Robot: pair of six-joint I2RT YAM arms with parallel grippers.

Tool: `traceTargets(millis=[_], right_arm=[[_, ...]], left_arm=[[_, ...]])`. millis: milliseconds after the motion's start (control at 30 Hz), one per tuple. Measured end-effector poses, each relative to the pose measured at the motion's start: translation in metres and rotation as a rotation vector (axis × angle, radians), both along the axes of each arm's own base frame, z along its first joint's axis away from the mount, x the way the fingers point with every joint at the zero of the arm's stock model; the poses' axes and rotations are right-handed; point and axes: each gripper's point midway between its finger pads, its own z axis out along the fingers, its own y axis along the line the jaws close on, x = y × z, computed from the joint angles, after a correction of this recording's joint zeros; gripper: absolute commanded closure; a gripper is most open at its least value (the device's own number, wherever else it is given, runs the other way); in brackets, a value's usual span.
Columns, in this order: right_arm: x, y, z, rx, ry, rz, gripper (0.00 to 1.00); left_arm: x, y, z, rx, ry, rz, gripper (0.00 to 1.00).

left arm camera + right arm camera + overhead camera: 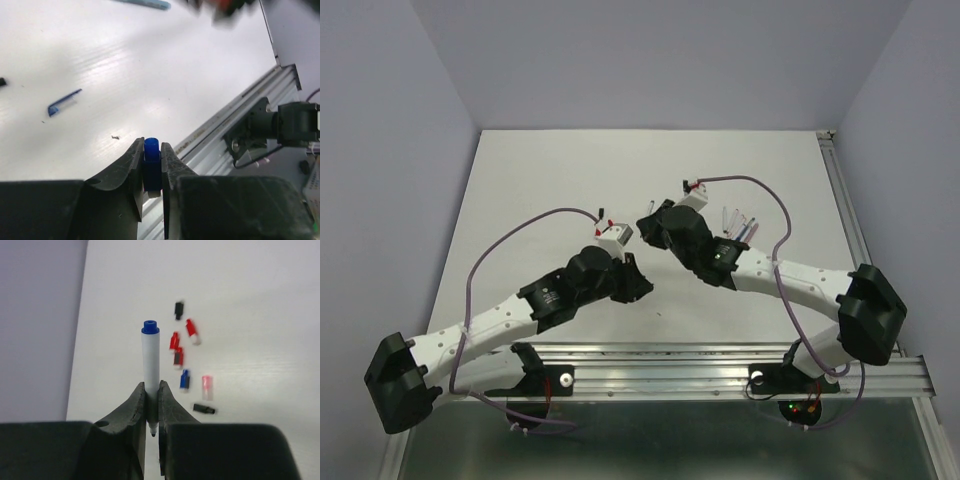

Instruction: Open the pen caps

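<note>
I should move my right gripper to the right in the top view and down beside the heap of pens, and let go of the white pen's body, because the pen's tip is bare.
My left gripper is shut on a small blue pen cap that stands upright between the fingers, above the table's near edge. My right gripper is shut on a white pen with a blue end; its bare dark tip shows between the jaws. In the top view the left gripper and right gripper are a little apart at mid table. Several loose caps lie below the right gripper, among them red, blue and black.
A bunch of pens lies right of the right wrist. A loose blue cap and a bluish pen lie on the white table. The aluminium rail runs along the near edge. Purple walls stand close on the left and right.
</note>
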Motion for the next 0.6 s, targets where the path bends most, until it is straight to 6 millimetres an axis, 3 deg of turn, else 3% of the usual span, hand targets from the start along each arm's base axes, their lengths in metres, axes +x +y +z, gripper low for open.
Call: traceTargets(millis=[167,267,433,533,600], right_arm=[[0.072,-0.060,0.009,-0.092,-0.021,-0.247,0.99],[0.096,-0.090,0.007,-0.150,-0.021,-0.326,0.98],[0.083,-0.101,-0.018,-0.282,0.015,-0.290,0.95],[0.064,-0.113,-0.044,-0.346,0.054,-0.259,0.94],[0.041,-0.133,-0.074,-0.412,0.118,-0.245,0.94]], left_arm=[[-0.021,-0.007,-0.005,-0.040,0.051,-0.052,1.00],[-0.024,-0.005,-0.010,-0.044,0.073,-0.041,1.00],[-0.013,0.006,-0.026,0.024,0.110,0.060,1.00],[0.001,0.011,-0.045,0.118,0.154,0.132,1.00],[0.012,0.014,-0.055,0.169,0.182,0.173,1.00]])
